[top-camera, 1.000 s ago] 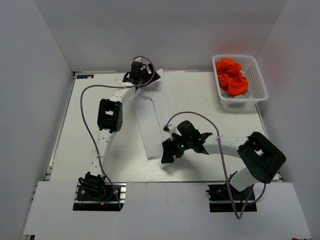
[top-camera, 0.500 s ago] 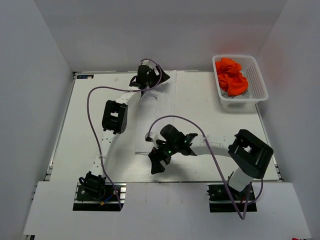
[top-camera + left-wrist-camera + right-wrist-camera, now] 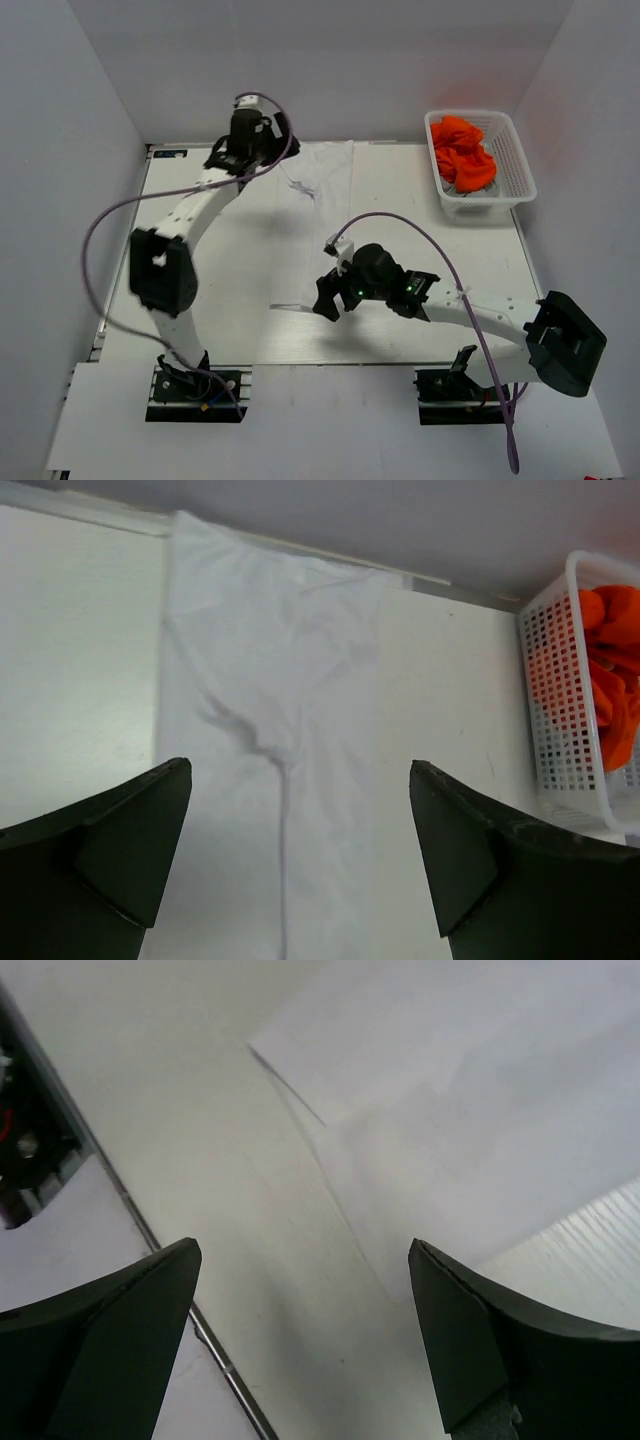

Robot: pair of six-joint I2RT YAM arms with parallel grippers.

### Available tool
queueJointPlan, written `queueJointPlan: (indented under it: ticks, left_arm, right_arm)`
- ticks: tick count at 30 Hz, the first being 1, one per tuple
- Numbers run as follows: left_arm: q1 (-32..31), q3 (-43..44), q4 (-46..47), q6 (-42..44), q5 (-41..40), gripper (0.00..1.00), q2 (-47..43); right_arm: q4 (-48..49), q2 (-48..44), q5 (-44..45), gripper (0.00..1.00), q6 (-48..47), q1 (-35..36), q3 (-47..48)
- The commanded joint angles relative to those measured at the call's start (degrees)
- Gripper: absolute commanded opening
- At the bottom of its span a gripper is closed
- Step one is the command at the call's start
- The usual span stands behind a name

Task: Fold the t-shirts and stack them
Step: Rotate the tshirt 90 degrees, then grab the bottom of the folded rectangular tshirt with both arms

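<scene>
The robot's right gripper already stands beside one near corner of the white t-shirt (image 3: 318,215), so its left gripper should come back and down onto the t-shirt's other corner next.
The white t-shirt (image 3: 318,215) lies flat as a long band on the table, from the back edge to a corner near the front. It runs down the middle of the left wrist view (image 3: 270,680), with a crease down its middle. My left gripper (image 3: 255,142) (image 3: 300,770) hangs open and empty above the shirt's back end. My right gripper (image 3: 328,303) (image 3: 305,1248) is open and empty just above the table beside the shirt's near corner (image 3: 300,1090). The orange t-shirts (image 3: 462,150) (image 3: 610,670) are bunched in the basket.
The white lattice basket (image 3: 520,165) (image 3: 560,710) stands at the back right corner. Grey walls close in the table on three sides. The table's metal front edge (image 3: 215,1360) runs close under the right gripper. Purple cables loop over both arms.
The white shirt went from a narrow raised strip to a wider band lying flat. The left gripper swung left and back. The right gripper swung left, then back toward the shirt's near corner.
</scene>
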Motion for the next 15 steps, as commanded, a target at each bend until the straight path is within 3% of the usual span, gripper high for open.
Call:
queueJointPlan:
  ticks: [1,2,5,8,13,15]
  left_arm:
    - [-0.58,-19.91,-0.41,1.70,-11.00,1.00,-19.00]
    - [-1.27,-32.15,2.14,-0.39,-6.21,1.00,-27.40]
    - [-1.28,-48.47,7.53,-3.65,-0.48,1.00,-36.08]
    - [-2.33,-56.16,-0.71,-5.06,4.10,1.00,-40.40]
    - [-4.27,-71.18,-1.44,-10.77,10.18,1.00,-48.92]
    - [-5.41,-73.83,-1.44,-11.74,10.89,0.90,-52.70]
  right_arm:
    - [-2.94,0.44,5.41,0.90,3.67,-2.12,-1.65]
    - [-5.81,2.10,4.70,0.90,1.93,-2.13,-1.30]
    - [-12.07,4.56,5.21,0.90,1.21,-2.57,1.95]
    - [-12.52,6.15,5.39,0.90,1.12,-2.83,1.52]
    - [-10.42,7.47,4.52,0.90,1.91,-3.18,0.64]
    - [-9.28,8.17,4.07,0.90,2.52,-3.27,0.38]
